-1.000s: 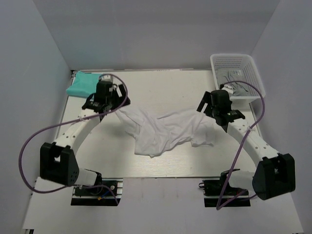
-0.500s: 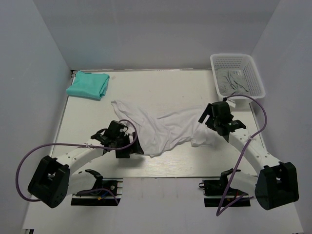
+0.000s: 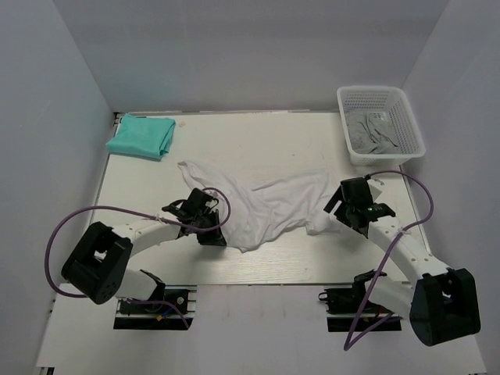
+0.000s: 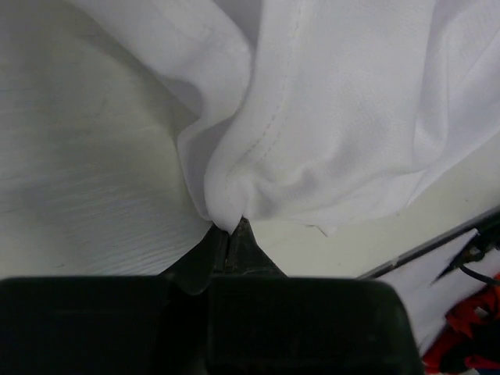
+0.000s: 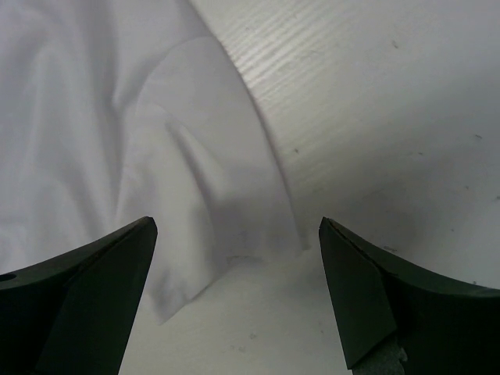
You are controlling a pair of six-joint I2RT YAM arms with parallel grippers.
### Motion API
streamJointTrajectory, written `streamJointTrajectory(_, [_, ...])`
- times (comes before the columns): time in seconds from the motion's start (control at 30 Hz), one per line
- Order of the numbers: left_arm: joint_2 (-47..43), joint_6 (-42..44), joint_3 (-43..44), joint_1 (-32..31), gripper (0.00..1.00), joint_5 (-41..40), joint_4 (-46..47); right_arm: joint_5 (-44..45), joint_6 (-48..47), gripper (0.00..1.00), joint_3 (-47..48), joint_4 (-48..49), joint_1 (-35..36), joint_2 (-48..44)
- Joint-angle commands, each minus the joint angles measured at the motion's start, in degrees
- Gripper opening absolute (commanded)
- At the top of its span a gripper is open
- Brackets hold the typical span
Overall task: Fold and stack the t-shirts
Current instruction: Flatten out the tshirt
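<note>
My right gripper should next move down onto the corner at the white t-shirt's basket-side end (image 5: pixel 235 248) and close on it, because that corner lies unheld between the open fingers.
A crumpled white t-shirt (image 3: pixel 266 205) lies spread across the middle of the table. A teal t-shirt (image 3: pixel 141 137) lies folded at the back left corner. My left gripper (image 3: pixel 212 233) sits low at the white shirt's near left edge. In the left wrist view the left gripper (image 4: pixel 230 231) is shut, pinching a fold of the white t-shirt (image 4: pixel 336 117). My right gripper (image 3: pixel 337 209) hovers at the shirt's right end. In the right wrist view the right gripper (image 5: pixel 236 228) is open, with a corner of the white t-shirt (image 5: pixel 180 187) on the table between its fingers, untouched.
A white mesh basket (image 3: pixel 373 100) stands at the back right with grey cloth (image 3: pixel 372 133) inside. Bare table (image 3: pixel 266 141) shows behind the white shirt. White walls enclose the table on three sides.
My left arm swung from beside the teal shirt down to the white shirt's near edge and shut on a fold. My right arm moved nearer, over the shirt's right corner.
</note>
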Motion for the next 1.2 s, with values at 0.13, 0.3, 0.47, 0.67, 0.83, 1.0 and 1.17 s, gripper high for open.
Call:
streamJointTrajectory(0.13, [-10.25, 0.35, 1.79, -0.14, 0.00, -11.83, -5.80, 4.06, 3.91, 0.79, -1.67, -3.55, -3.17, 2.98])
streamJointTrajectory(0.3, [-16.07, 1.41, 1.26, -0.14, 0.00, -13.33, -5.81, -1.81, 3.91, 0.61, -2.46, 1.72, -4.14, 10.36])
streamJointTrajectory(0.47, [-16.60, 0.88, 0.65, -0.14, 0.00, -12.72, -3.44, -4.55, 3.82, 0.39, -3.08, 5.41, -4.32, 14.50])
streamJointTrajectory(0.67, [-19.84, 0.88, 5.38, -0.14, 0.00, -16.75, -2.03, -3.52, 3.38, 0.00, 0.51, 4.28, -4.23, 11.80])
streamJointTrajectory(0.83, [-24.77, 2.28, 13.03, -0.14, 0.00, -24.39, -0.10, -2.97, -2.23, 0.00, 7.02, 0.14, -3.97, 0.56])
streamJointTrajectory(1.0, [-28.19, 6.49, 24.01, -0.14, 0.00, -32.39, -0.09, -7.45, -7.07, 0.00, 17.56, 0.49, -4.05, -8.59])
streamJointTrajectory(1.17, [-31.01, 11.24, 32.88, -0.14, 0.00, -36.18, -0.09, -5.35, -10.06, 0.00, 30.64, -1.43, -4.23, -10.63])
